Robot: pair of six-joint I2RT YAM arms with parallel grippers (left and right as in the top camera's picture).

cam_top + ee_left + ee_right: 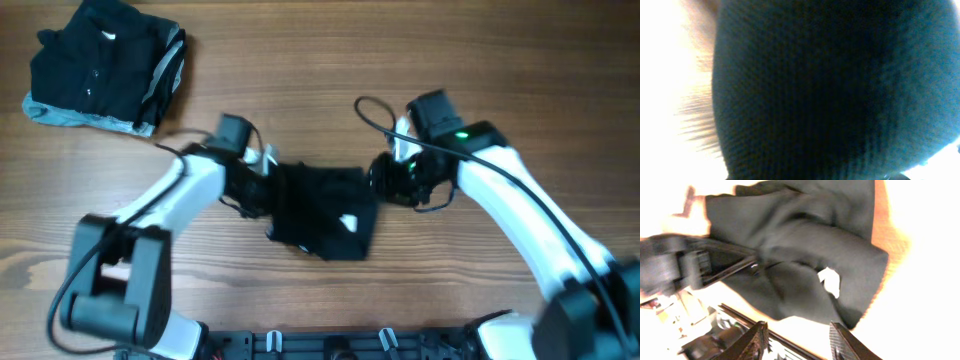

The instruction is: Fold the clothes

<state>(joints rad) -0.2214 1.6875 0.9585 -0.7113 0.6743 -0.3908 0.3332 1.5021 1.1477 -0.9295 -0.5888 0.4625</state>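
Observation:
The shirt [325, 210] is already a compact bundle. It goes up, outward and to the left in the overhead view next, and my left gripper releases it atop the folded stack [105, 68].
A black shirt [325, 210] lies partly folded in a compact bundle at the table's middle, with a small white tag [350, 222] showing. My left gripper [262, 172] is at the shirt's left edge; black fabric [830, 90] fills the left wrist view and hides the fingers. My right gripper [384, 177] is at the shirt's right edge. In the right wrist view it [800, 341] is open and empty, with the shirt [805, 255] just beyond its fingertips. A folded stack of black clothes [105, 65] with a grey-blue edge sits at the far left corner.
The wooden table [480, 60] lies around the shirt. A black cable [372, 110] loops from the right arm above the shirt. The left arm's gripper body [680, 265] shows at the left in the right wrist view.

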